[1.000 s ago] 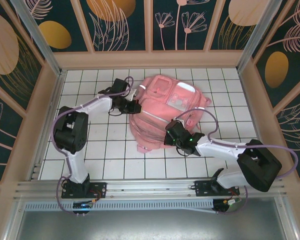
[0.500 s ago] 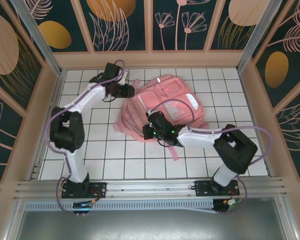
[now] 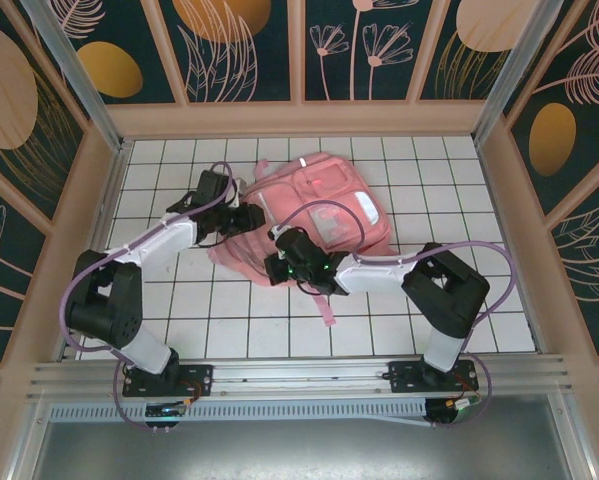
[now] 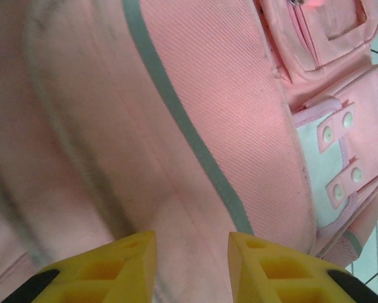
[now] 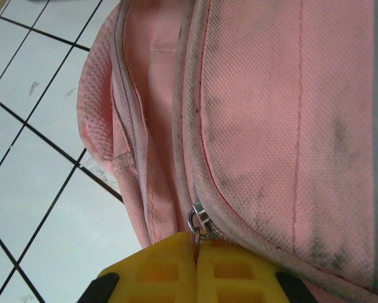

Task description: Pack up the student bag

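The robot's right gripper must next pull the metal pull [image 5: 200,222] around the bag's near corner, along the curved zip seam [image 5: 288,259] toward the grey stripe, because the last stretch of the zip is not closed yet.
The pink student bag [image 3: 319,205] lies flat in the middle of the tiled table, clear front pocket up. At the bag's left edge, my left gripper [image 3: 248,218] has its yellow fingers [image 4: 113,265] part-way closed with a fold of pink fabric [image 4: 192,214] between them, beside a pale grey stripe [image 4: 195,151]. My right gripper [image 3: 276,268] is at the bag's near-left corner. In the right wrist view it [image 5: 195,243] is shut on the metal zipper pull [image 5: 200,222] of the main zip, and the opening [image 5: 151,95] gapes beside it.
A loose pink strap [image 3: 325,303] trails from the bag toward the near edge. Wooden walls [image 3: 107,190] fence the white tiled table [image 3: 179,300] on the left, right and back. Both arms cross the tiles in front of the bag.
The bag has slid and turned toward the left. My right gripper has moved left along the bag's near edge with the zipper pull. My left gripper swung back, then returned nearer.
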`<action>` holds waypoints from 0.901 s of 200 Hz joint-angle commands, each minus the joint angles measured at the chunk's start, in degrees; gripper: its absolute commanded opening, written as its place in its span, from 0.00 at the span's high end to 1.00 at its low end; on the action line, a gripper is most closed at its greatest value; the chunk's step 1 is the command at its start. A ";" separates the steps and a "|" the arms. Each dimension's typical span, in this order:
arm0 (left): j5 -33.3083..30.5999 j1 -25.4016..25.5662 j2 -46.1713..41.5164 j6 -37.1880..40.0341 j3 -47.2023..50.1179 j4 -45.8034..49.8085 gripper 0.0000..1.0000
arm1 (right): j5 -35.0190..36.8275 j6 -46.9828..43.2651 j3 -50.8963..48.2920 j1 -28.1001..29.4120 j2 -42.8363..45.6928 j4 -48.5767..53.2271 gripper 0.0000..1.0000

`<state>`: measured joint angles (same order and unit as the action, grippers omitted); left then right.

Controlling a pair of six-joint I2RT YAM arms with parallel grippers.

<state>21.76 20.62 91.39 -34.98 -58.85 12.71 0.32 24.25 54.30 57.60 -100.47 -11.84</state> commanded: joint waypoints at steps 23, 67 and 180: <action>-4.08 0.47 -3.06 -6.67 5.65 -6.29 0.67 | -1.02 -1.92 2.14 1.50 -1.16 -4.51 1.00; -11.97 0.52 -7.40 -6.77 8.16 -3.60 0.64 | -0.49 -2.19 2.80 1.81 -1.70 -3.83 1.00; -1.57 1.17 -3.55 -14.11 13.77 -19.18 0.82 | -1.75 -5.20 7.66 4.28 -3.93 -0.67 1.00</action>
<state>17.58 21.45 85.69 -48.34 -43.09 -2.81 0.60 22.31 59.22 59.77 -103.68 -11.25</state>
